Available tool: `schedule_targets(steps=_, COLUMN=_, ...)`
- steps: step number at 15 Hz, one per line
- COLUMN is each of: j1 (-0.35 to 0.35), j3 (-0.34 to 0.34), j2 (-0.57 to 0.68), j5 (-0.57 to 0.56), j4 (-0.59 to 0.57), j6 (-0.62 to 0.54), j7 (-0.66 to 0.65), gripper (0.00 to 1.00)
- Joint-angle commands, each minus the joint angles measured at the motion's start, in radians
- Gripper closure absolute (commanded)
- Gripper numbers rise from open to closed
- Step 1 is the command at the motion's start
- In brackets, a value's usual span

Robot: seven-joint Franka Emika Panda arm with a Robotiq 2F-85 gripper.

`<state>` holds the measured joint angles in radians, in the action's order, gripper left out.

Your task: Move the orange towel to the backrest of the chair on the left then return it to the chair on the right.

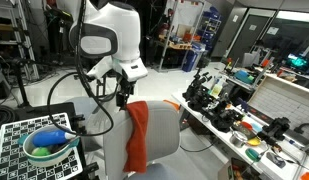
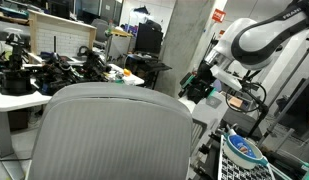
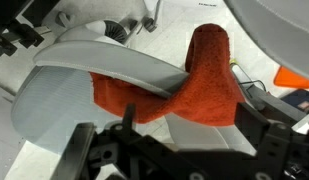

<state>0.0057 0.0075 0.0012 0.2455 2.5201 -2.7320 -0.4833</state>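
Observation:
The orange towel's draped cloth lies below, so I need to lower my gripper's spread fingers around it at the chair's backrest rim next and close there.
The orange towel hangs draped over the top edge of a grey chair backrest in an exterior view. In the wrist view the towel lies folded over the pale backrest rim. My gripper hangs just above and left of the towel, apart from it. In the wrist view its dark fingers are spread wide with nothing between them. Another grey chair back fills the foreground of an exterior view, where the towel is hidden.
A checkerboard panel with a white-and-teal bowl stands beside the chair; the bowl also shows in an exterior view. A long table crowded with dark equipment runs alongside. Desks with gear stand further back.

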Motion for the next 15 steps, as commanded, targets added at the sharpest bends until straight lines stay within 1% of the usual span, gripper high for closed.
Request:
schedule_targets(steps=1, j1=-0.002, j3=-0.008, j2=0.088, j5=-0.007, j4=-0.066, j6=-0.027, j7=-0.036, gripper=0.0)
schedule_targets(steps=9, j1=0.014, j3=-0.037, j2=0.249, j5=-0.001, j4=-0.159, j6=-0.082, j7=-0.042, gripper=0.0)
schedule_targets(steps=12, j1=0.022, j3=-0.038, j2=0.289, j5=0.008, j4=-0.182, j6=-0.077, j7=-0.039, gripper=0.0)
schedule_targets(steps=13, j1=0.024, j3=-0.037, j2=0.299, j5=0.009, j4=-0.19, j6=-0.074, j7=-0.037, gripper=0.25)
schedule_targets(steps=14, j1=0.028, j3=-0.037, j2=0.304, j5=0.009, j4=-0.193, j6=-0.075, j7=-0.038, gripper=0.26)
schedule_targets(steps=15, j1=0.029, j3=-0.037, j2=0.302, j5=0.01, j4=-0.195, j6=-0.077, j7=-0.034, gripper=0.35)
